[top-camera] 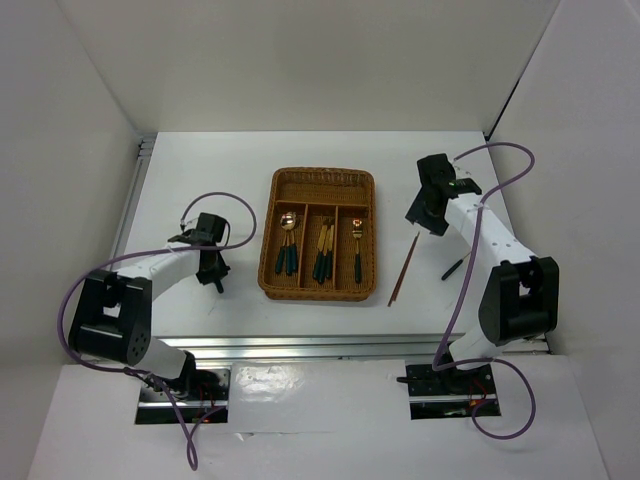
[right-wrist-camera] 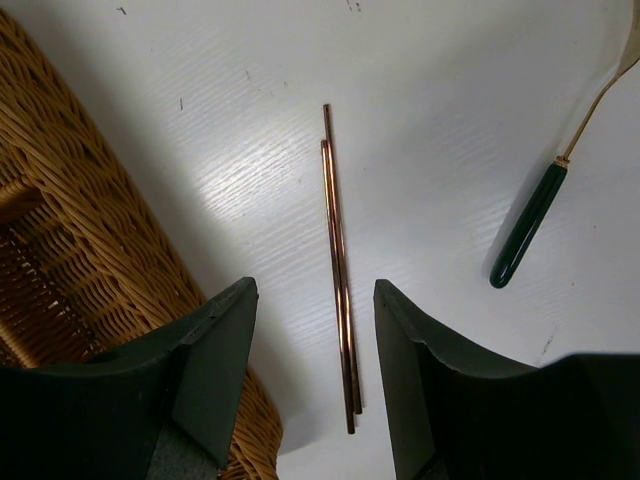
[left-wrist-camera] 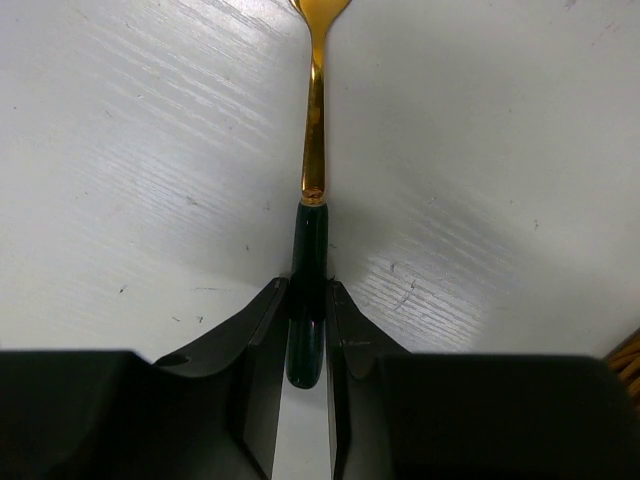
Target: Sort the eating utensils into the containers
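My left gripper lifts over the wicker tray's slot nearest the chopsticks, to the gripper's right in the top view, and releases next, since one utensil leaves room there.
My left gripper (left-wrist-camera: 308,292) is shut on the dark teal handle of a gold-headed utensil (left-wrist-camera: 315,130), low over the table, left of the wicker tray (top-camera: 318,176); the head's tip is cut off by the frame. In the top view this gripper (top-camera: 218,282) hides all of the utensil but the handle's end. My right gripper (right-wrist-camera: 315,300) is open, its fingers either side of two reddish-brown chopsticks (right-wrist-camera: 340,270) lying together on the table, right of the tray (right-wrist-camera: 90,260). In the top view it (top-camera: 425,222) hovers above the chopsticks' (top-camera: 403,270) far end. Another teal-handled utensil (right-wrist-camera: 528,225) lies further right.
The tray's three long slots hold teal-handled utensils: left (top-camera: 287,250), middle (top-camera: 323,252), right (top-camera: 357,255). The short crosswise slot at the back shows nothing in it. The loose utensil (top-camera: 455,268) lies near the right arm. Purple cables loop by both arms.
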Tool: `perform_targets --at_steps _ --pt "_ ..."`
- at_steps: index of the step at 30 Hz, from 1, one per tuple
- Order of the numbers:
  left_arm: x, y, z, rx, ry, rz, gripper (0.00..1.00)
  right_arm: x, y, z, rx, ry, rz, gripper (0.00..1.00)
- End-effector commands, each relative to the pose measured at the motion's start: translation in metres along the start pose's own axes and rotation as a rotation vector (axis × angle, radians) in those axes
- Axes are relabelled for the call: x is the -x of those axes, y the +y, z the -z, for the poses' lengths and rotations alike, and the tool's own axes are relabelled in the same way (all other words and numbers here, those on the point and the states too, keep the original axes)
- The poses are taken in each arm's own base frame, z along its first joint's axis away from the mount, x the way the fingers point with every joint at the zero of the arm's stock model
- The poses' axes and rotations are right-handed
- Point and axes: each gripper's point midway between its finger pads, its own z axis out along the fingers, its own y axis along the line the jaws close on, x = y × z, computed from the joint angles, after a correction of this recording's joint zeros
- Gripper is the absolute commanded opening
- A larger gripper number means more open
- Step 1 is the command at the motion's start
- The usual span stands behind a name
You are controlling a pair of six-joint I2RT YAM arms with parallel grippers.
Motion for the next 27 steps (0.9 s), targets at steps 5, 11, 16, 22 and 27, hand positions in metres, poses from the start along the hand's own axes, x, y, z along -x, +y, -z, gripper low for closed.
perform_targets --at_steps 5,11,16,22,27 --pt "0.002 -0.002 0.006 0.008 0.038 -0.002 0.16 0.015 0.000 0.007 -0.008 -0.045 -0.026 0.58" --pt "0.032 -0.019 0.042 -0.051 -0.040 -0.004 0.16 0.021 -0.004 -0.001 -0.015 -0.054 -0.049 0.58" --pt "0.057 -0.048 0.080 -0.148 -0.123 -0.053 0.17 0.022 -0.020 -0.012 -0.038 -0.030 -0.079 0.58" --pt "0.075 -0.105 0.126 -0.266 -0.170 -0.158 0.17 0.014 -0.049 -0.022 -0.080 0.003 -0.129 0.58" --pt "0.060 -0.177 0.156 -0.446 -0.173 -0.263 0.17 0.007 -0.075 -0.022 -0.123 0.005 -0.176 0.58"
